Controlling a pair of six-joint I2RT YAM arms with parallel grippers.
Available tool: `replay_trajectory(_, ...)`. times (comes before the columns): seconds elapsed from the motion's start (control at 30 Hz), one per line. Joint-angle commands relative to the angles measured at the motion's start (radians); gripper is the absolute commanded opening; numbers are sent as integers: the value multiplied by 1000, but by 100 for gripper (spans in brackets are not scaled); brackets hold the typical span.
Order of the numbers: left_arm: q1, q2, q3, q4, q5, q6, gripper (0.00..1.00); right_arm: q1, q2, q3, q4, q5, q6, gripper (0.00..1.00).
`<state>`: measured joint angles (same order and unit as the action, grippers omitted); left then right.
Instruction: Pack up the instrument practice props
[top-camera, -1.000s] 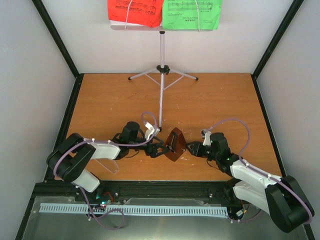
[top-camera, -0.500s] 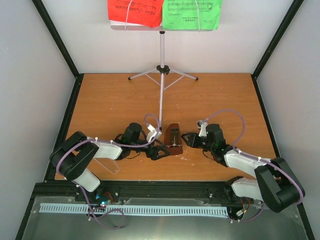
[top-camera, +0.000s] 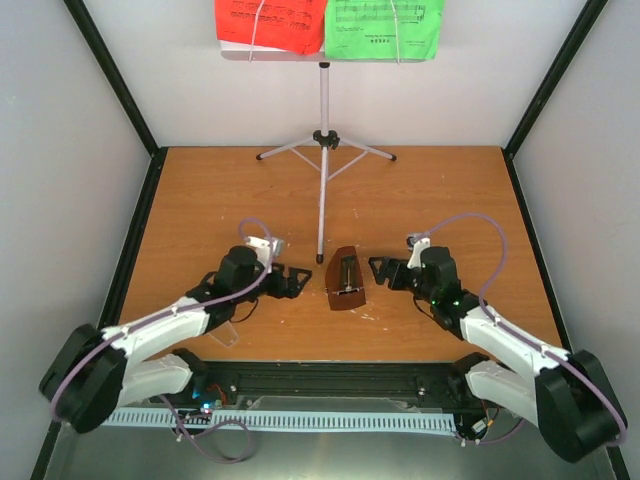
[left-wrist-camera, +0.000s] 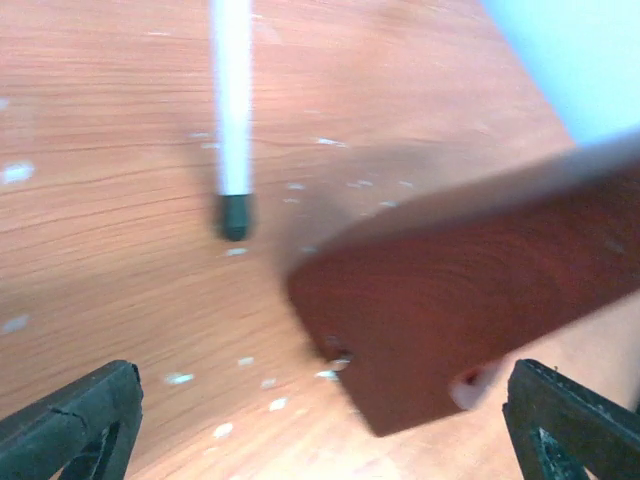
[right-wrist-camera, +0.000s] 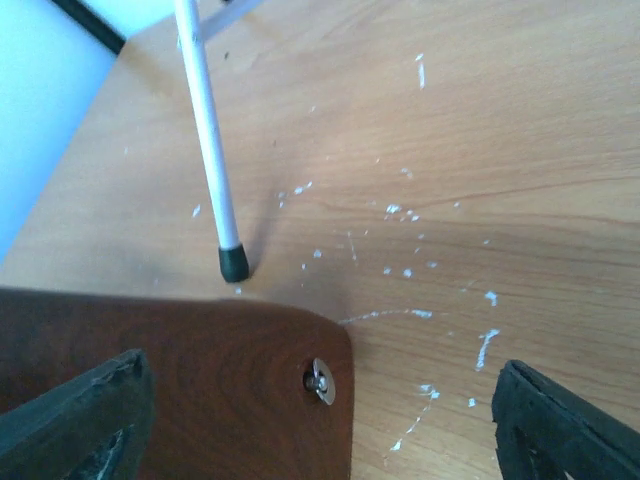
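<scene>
The clear plastic piece (top-camera: 225, 335) lies under my forearm, so next I should pull my left gripper back and left in the top view, fingers tipping down onto it.
The dark-brown pyramid metronome (top-camera: 345, 280) stands on the wooden table between both arms, and its brown side fills part of each wrist view (left-wrist-camera: 450, 310) (right-wrist-camera: 170, 390). My left gripper (top-camera: 291, 280) (left-wrist-camera: 320, 440) is open, a short way to the metronome's left. My right gripper (top-camera: 384, 271) (right-wrist-camera: 320, 440) is open just to its right, holding nothing. The silver tripod stand (top-camera: 323, 140) rises at the back. Its tray (top-camera: 240, 55) carries the red sheet (top-camera: 270, 22) and the green sheet (top-camera: 385, 25).
The stand's front leg ends in a black foot (top-camera: 319, 258) (left-wrist-camera: 234, 215) (right-wrist-camera: 233, 262) close behind the metronome. A clear plastic piece (top-camera: 222, 333) lies under my left forearm. Black frame rails (top-camera: 130, 250) and white walls bound the table.
Both grippers have let go of the metronome and opened wider. My left arm has drawn back to the left. The metronome, tilted before, now stands on the table.
</scene>
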<state>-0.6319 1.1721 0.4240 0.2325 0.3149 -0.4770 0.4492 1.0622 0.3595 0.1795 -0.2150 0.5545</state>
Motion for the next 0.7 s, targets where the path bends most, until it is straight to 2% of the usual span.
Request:
replay_trajectory(0.0,58,-142,-30,-342,-311,-226,100,-10,-108,13,-118,134,-36,95)
replay_trajectory(0.1,137,-228,-45,-468,-319,-346,99,-13,-175,4,-151,165,-39,100)
replay_trajectory(0.23,213,-299,-49,-641,-356,-493,99,-17,-243,-19,-167,174,-30,100)
replay_trajectory(0.43,218,-337,-4,-810,-478,-573,99,-18,-283,-42,-167,168,-22,100)
replay_trajectory(0.67,219,-330,27,-889,-536,-636,98,-18,-281,-49,-179,176,-43,100)
